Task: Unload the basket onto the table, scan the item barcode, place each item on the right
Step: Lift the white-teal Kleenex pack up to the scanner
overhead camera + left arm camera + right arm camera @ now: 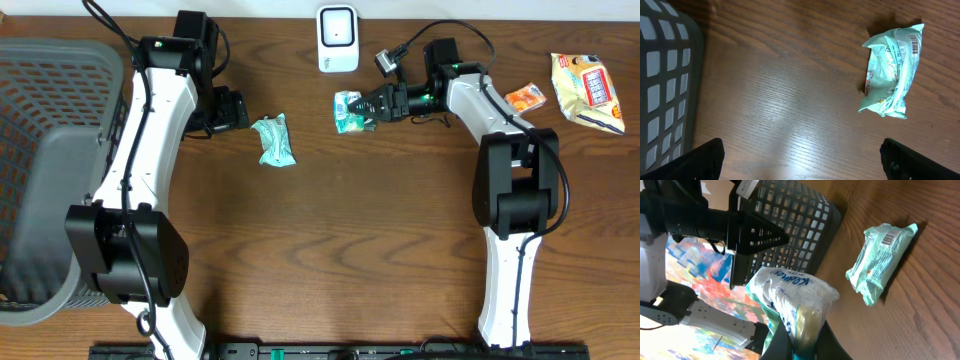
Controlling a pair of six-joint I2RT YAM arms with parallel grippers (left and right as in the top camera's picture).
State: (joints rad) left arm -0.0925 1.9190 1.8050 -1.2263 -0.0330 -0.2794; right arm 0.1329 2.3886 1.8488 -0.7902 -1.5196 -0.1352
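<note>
My right gripper moves outward to the scanner's window next. It then goes over beside the yellow and red snack bag to release, since other packets already lie there.
My right gripper (368, 105) is shut on a white and green snack packet (347, 110) and holds it above the table, just below the white barcode scanner (337, 38). In the right wrist view the packet (792, 297) stands up from between the two fingers (781, 342), blue lettering facing the camera. A teal packet (273, 140) lies flat on the table between the arms, its barcode strip showing (892, 70). My left gripper (228, 110) hovers just left of it, open with nothing in it (800, 167).
A grey mesh basket (45, 150) stands at the left edge of the table, close to the left arm. At the far right lie a small orange packet (525, 97) and a yellow and red snack bag (588, 90).
</note>
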